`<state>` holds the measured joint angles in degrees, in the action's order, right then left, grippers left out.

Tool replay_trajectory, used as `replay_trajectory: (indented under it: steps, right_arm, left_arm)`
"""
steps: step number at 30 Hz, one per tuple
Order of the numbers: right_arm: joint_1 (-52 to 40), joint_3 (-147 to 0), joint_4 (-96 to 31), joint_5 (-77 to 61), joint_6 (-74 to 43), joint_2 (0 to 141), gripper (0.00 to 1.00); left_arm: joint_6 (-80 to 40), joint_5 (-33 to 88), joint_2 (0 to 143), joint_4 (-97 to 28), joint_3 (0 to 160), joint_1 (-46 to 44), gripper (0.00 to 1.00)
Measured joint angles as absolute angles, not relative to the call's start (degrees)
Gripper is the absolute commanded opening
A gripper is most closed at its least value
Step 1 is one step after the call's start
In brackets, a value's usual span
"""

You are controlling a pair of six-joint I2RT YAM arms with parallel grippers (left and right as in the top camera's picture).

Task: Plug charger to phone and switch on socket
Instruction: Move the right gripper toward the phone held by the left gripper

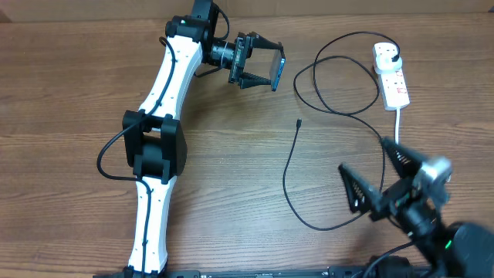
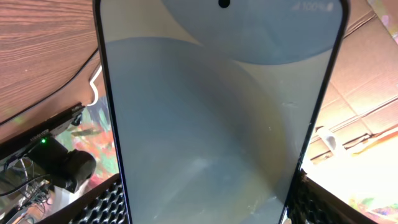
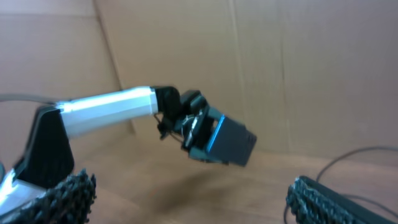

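Next, the right gripper moves outward and to its left in the overhead view, tilting down to straddle the on-edge phone's near end (image 1: 275, 84) (image 3: 216, 135).
My left gripper (image 1: 258, 68) is shut on the phone (image 1: 279, 72) and holds it on edge above the far middle of the table. In the left wrist view the phone's pale blue-grey screen (image 2: 217, 118) fills the frame between the two finger pads. The right wrist view shows the phone (image 3: 230, 142) held up by the left arm. The charger cable (image 1: 289, 174) lies loose on the table, its connector tip (image 1: 299, 123) free and its plug in the socket (image 1: 390, 73) at the far right. My right gripper (image 1: 372, 179) is open and empty above the cable's near loop.
The socket's thick white cord (image 1: 398, 123) runs toward the near right. The left arm (image 1: 158, 139) stretches across the left half of the table. A cardboard wall (image 3: 280, 62) stands behind the table.
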<state>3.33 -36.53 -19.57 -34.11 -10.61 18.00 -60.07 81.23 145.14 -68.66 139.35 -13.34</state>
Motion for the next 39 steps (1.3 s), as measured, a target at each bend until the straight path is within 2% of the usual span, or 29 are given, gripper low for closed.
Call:
replay_trajectory:
  steps: [3,6,12,15,17,22,27,33,39]
  right_arm:
    - [3.3,-48.9,-29.8,-33.9,-8.5,29.6,1.00]
    - [3.3,-56.2,-33.3,-38.8,-7.9,39.3,1.00]
    - [2.5,-59.1,-24.3,-54.6,-12.7,52.6,1.00]
    - [-1.1,-59.2,-25.1,-55.1,-15.3,56.9,1.00]
    - [-4.9,-59.2,-27.2,-49.3,-16.9,58.4,1.00]
    - [-18.5,-59.4,-32.1,-24.4,-22.0,60.9,1.00]
    - [-27.6,-64.1,-35.7,-5.9,-24.9,66.0,1.00]
    - [-32.2,-77.9,-46.3,8.7,-26.1,79.0,1.00]
    - [-33.8,-84.3,-45.9,15.3,-27.4,86.0,1.00]
  left_arm:
    - [-60.1,81.2,145.1,-68.7,139.3,-13.3,0.71]
    - [-60.1,81.3,145.1,-68.7,139.3,-13.3,0.72]
    - [-60.3,81.3,145.1,-68.7,139.3,-13.3,0.72]
    - [-61.2,81.3,145.1,-68.7,139.3,-13.3,0.72]
    - [-61.4,81.2,145.1,-68.7,139.3,-13.3,0.72]
    - [-61.6,81.2,145.1,-68.7,139.3,-13.3,0.72]
    - [-61.6,80.3,145.1,-68.7,139.3,-13.3,0.72]
    - [-61.8,78.8,145.1,-68.7,139.3,-13.4,0.72]
    - [-62.8,78.1,145.1,-68.7,139.3,-13.4,0.72]
